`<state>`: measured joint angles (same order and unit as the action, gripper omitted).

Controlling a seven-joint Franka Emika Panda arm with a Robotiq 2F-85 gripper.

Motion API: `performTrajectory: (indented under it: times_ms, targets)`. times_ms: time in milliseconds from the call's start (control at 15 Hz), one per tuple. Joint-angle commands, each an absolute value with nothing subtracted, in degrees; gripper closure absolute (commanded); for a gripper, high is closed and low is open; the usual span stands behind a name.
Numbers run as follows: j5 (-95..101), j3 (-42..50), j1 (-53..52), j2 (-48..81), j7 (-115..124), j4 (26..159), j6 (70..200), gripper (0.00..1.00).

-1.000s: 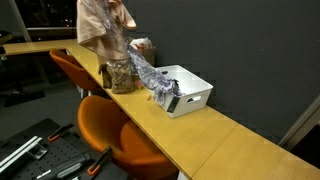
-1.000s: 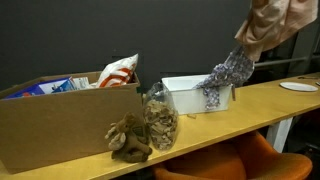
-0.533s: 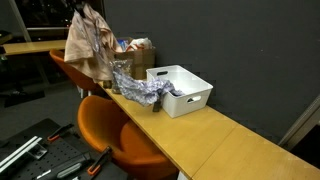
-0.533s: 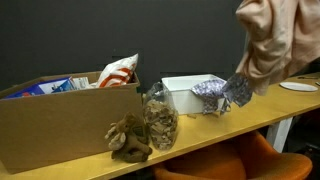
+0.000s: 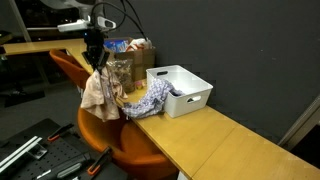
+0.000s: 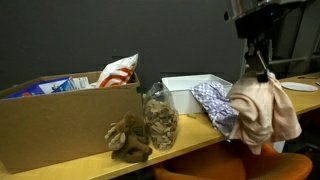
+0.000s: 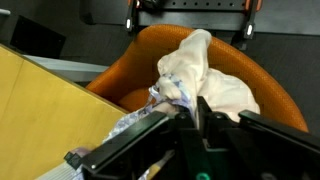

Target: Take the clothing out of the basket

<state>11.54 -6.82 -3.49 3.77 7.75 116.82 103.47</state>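
The blue-patterned cloth still hangs out of the basket, so the robot's gripper will next turn away from the basket [image 5: 190,95] and table edge, then let go of the garment [image 5: 98,92].
My gripper [image 5: 95,62] [image 6: 262,68] is shut on a beige garment [image 5: 98,92] [image 6: 262,112] and holds it hanging off the table's front edge, above an orange chair. In the wrist view the fingers [image 7: 196,112] pinch the pale cloth [image 7: 200,75]. A blue-patterned cloth [image 5: 148,98] [image 6: 213,105] trails from the white basket [image 5: 190,95] [image 6: 180,88] across the table to the held garment. The basket looks empty otherwise.
A clear plastic bag of brown pieces [image 6: 160,120] and a brown plush toy [image 6: 128,138] stand beside the basket on the wooden table [image 5: 215,135]. A cardboard box [image 6: 60,125] holds snack bags. Orange chairs [image 5: 112,140] [image 7: 285,90] sit under the table edge.
The gripper has dropped almost straight down by the table's front edge, carrying the beige garment. The patterned cloth sank onto the table, still partly in the basket.
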Motion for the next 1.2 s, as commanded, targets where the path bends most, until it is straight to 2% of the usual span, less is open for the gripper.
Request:
performTrajectory:
  times_ms: [0, 533, 1133]
  targets:
    - [10.4, -6.6, -4.7, 9.3, 2.0, 114.8, 102.3, 0.97]
    - [-4.0, -10.2, -5.9, 18.6, -15.7, 105.7, 98.9, 0.97]
    - [-3.0, -11.6, -9.4, 27.3, -17.1, 96.9, 86.9, 0.97]
